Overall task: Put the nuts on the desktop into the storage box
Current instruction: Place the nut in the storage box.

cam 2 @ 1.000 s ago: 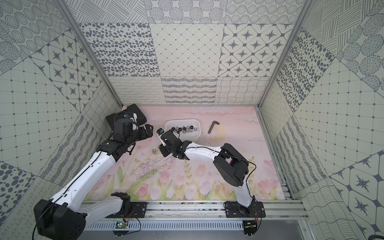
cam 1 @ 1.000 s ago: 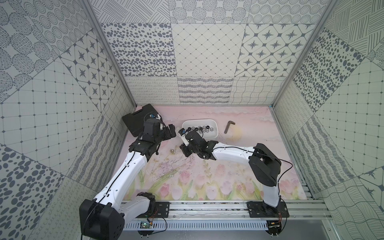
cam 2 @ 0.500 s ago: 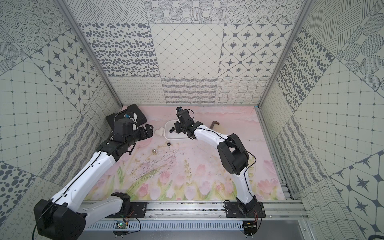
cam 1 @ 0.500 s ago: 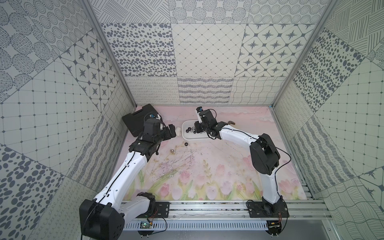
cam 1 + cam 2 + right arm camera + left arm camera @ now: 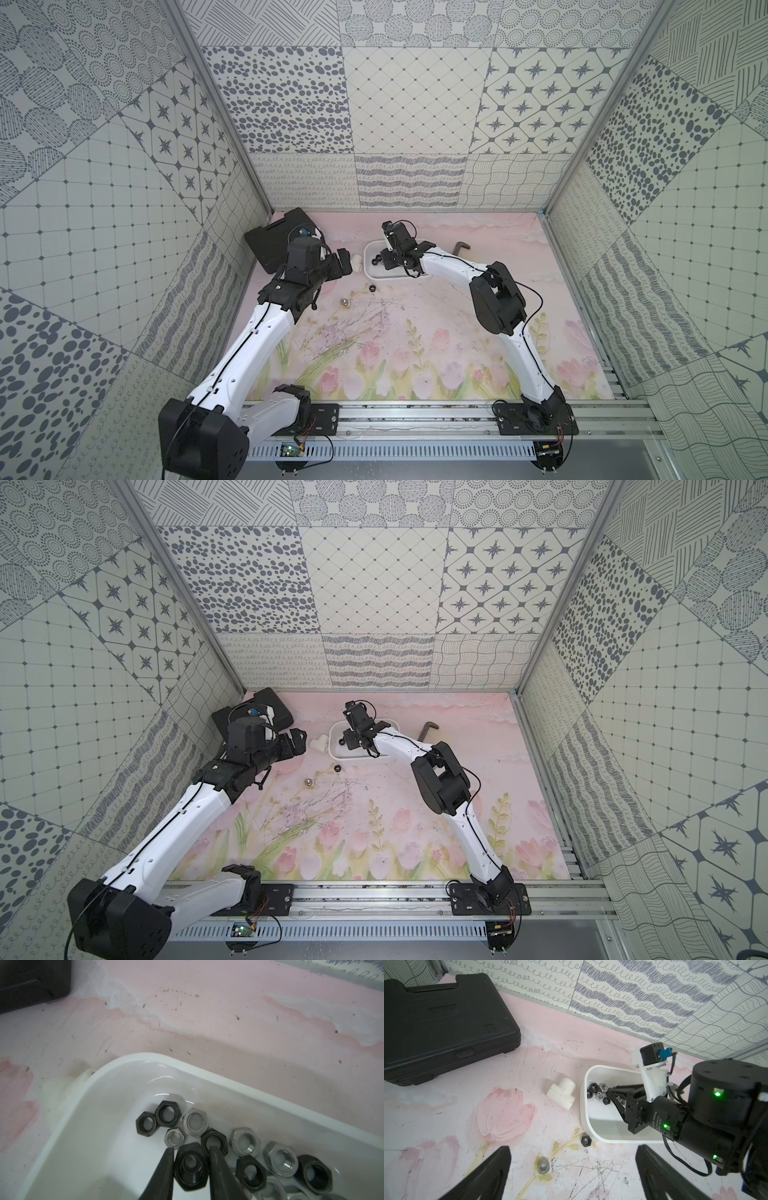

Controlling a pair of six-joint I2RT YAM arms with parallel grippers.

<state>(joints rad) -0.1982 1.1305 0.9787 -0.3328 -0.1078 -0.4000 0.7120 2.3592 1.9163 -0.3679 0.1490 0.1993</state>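
Observation:
The robot's right gripper will next stay low inside the storage box (image 5: 369, 272) and open to let the black nut go onto the gathered nuts, since these lie below it.
The white storage box (image 5: 369, 272) (image 5: 83, 1093) stands at the back of the flowered desktop (image 5: 415, 332), with several black and silver nuts (image 5: 195, 1122) (image 5: 598, 1093) lying in its left end. My right gripper (image 5: 191, 1149) (image 5: 384, 261) hangs low inside the box, shut on a black nut (image 5: 191, 1167). A black nut (image 5: 372, 287) (image 5: 586, 1140) and a silver nut (image 5: 344, 303) (image 5: 543, 1168) lie on the desktop just in front of the box. My left gripper (image 5: 573, 1148) (image 5: 347, 262) hovers open above them, holding nothing.
A white T-shaped fitting (image 5: 356, 262) (image 5: 561, 1093) lies against the box's left side. A black case (image 5: 274, 237) (image 5: 442, 1022) fills the back left corner. A dark hex key (image 5: 459, 248) lies right of the box. Patterned walls close in three sides.
My right gripper has swung from the desktop in front of the box's left end up and over into the box. The left arm has stayed where it was.

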